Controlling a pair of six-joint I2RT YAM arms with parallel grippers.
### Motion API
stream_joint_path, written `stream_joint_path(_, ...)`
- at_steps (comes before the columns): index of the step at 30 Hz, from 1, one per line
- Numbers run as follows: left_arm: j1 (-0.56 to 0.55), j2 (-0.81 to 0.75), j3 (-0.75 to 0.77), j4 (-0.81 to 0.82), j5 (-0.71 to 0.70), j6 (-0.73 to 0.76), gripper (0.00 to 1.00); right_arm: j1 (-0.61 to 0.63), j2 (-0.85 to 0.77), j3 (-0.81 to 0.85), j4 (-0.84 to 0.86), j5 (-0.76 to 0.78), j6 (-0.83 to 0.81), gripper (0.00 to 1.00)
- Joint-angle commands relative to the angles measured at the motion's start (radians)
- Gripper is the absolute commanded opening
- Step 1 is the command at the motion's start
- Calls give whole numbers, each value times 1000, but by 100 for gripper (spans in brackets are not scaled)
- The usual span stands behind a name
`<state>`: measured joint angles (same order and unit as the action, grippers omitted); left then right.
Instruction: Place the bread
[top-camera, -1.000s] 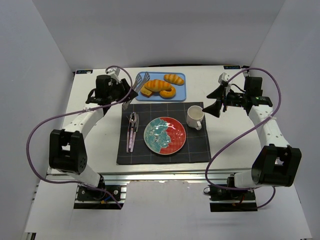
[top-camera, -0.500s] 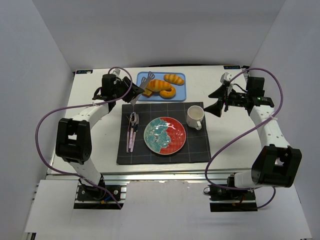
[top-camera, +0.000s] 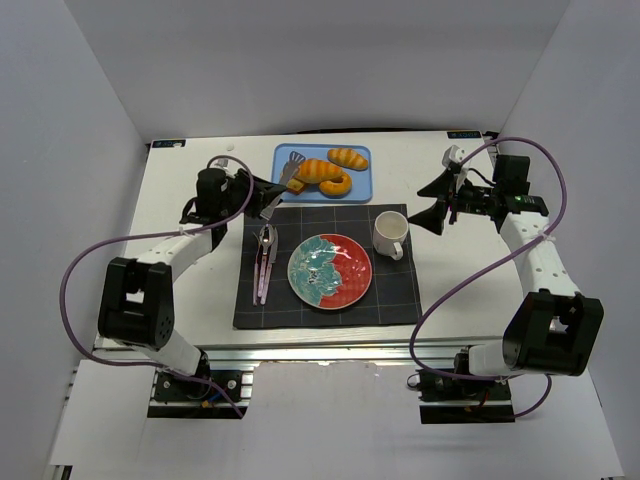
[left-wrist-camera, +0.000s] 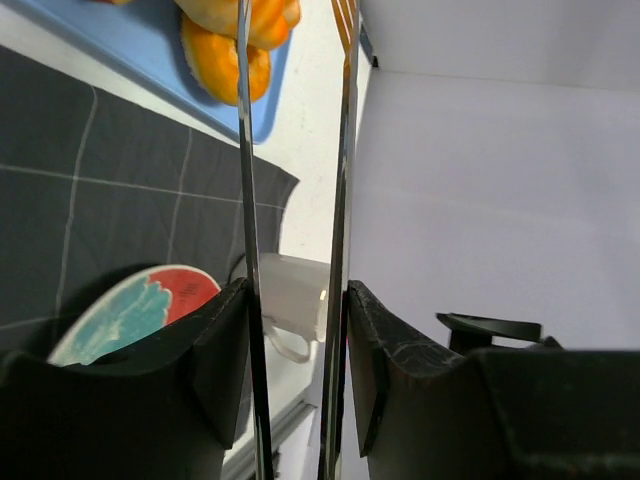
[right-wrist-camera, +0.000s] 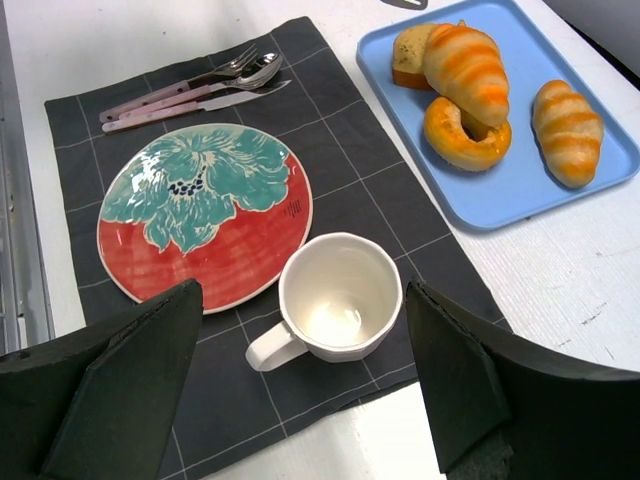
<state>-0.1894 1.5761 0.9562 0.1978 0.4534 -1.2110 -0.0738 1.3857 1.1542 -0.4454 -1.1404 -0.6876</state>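
I will lower the spread tongs of my left gripper next, to its right in the top view, to straddle and pinch the croissant's middle (top-camera: 317, 171), because it lies below there.
The bread (top-camera: 318, 172), a long golden-orange croissant with brown ridges, lies on the blue tray (top-camera: 360, 192) at the back, leaning on a ring doughnut (top-camera: 337, 186). It also shows in the right wrist view (right-wrist-camera: 468, 70). My left gripper (top-camera: 262, 196) is shut on metal tongs (top-camera: 288, 172), whose tips sit at the croissant's left end. In the left wrist view the gripper (left-wrist-camera: 297, 290) presses both tong arms (left-wrist-camera: 245, 150), which stand slightly apart. My right gripper (top-camera: 429, 203) is open and empty, to the right of the mug; it also shows in the right wrist view (right-wrist-camera: 300, 300).
A red and teal plate (top-camera: 330, 270) sits on the dark placemat (top-camera: 400, 295), with a white mug (top-camera: 390, 233) to its right and cutlery (top-camera: 264, 260) to its left. A smaller striped roll (top-camera: 348, 158) and a bread chunk (right-wrist-camera: 410, 50) share the tray.
My left wrist has shifted left and nearer, turning the tongs so they point right at the croissant's left end. The right arm has not moved.
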Motion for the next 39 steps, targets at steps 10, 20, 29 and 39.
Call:
stream_joint_path(10,-38,-47,-93,163,-8,-156,51,-7,-39,-21,53,-45,14,86)
stream_joint_path(20,-58,30,-37,141,-16,-150,50,-20,-51,-24,53,-55,13,86)
stream_joint_path(29,-64,58,-31,140,-28,-160,52,-24,-47,-25,62,-62,16,87)
stream_joint_path(39,-65,82,-24,152,-30,-185,56,-29,-42,-30,68,-68,19,87)
